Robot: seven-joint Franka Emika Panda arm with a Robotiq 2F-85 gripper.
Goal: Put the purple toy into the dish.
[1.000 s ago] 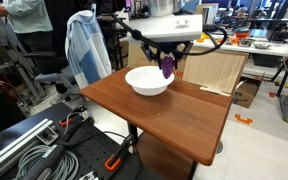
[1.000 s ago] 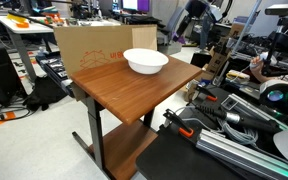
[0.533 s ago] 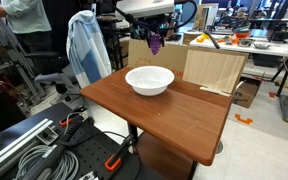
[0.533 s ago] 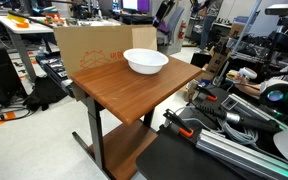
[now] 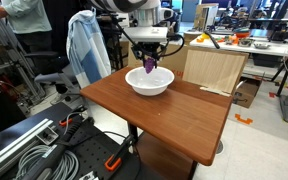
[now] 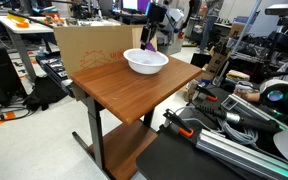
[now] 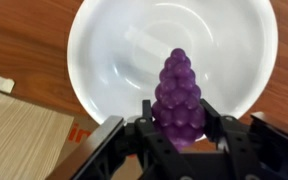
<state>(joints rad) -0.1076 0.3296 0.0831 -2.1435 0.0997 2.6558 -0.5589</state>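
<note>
The purple toy goes down toward the white bottom of the dish next and is released there, since the dish's open inside lies directly below my gripper.
The white dish stands at the far end of the wooden table in both exterior views. My gripper hangs just above it, shut on the purple toy. In the wrist view the bumpy grape-shaped purple toy sits clamped between the black fingers of the gripper, directly over the dish. The toy is held above the dish's inside and does not touch it.
The wooden table has edges close to the dish. A light wooden board leans behind the table. A cardboard box stands beside it. Cables and equipment lie on the floor.
My gripper with the purple toy moved sideways and lowered to just over the dish's middle.
</note>
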